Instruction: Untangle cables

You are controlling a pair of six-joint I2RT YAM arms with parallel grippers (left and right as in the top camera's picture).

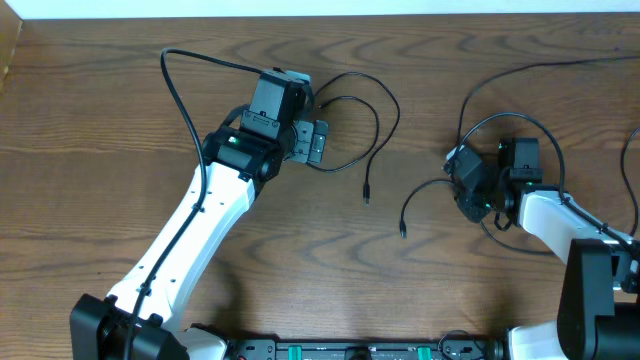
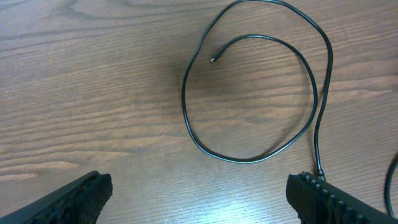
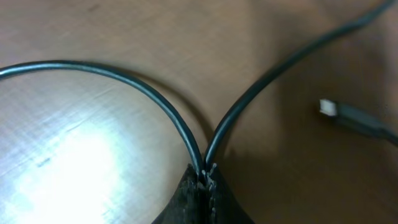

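The right gripper goes far to the right (image 1: 578,156) in the overhead view next, then opens, since the held cable's loose end lies near the other cable's plug.
Two thin black cables lie apart on the wooden table. One cable (image 1: 378,120) loops beside my left gripper (image 1: 315,142), its plug end toward the table's middle. In the left wrist view this loop (image 2: 249,158) lies ahead of my left gripper (image 2: 199,199), which is open and empty. My right gripper (image 1: 463,190) is shut on the second black cable (image 1: 415,195), whose free end points toward the front. In the right wrist view the shut jaws (image 3: 204,175) pinch this cable (image 3: 155,93) into a V fold. A small plug end (image 3: 329,107) lies to the right. No white cable is in view.
Thicker black arm wires arc over the table at the left (image 1: 175,90) and right (image 1: 560,62). The table's back edge (image 1: 320,16) runs along the top. The arm bases (image 1: 350,350) stand at the front.
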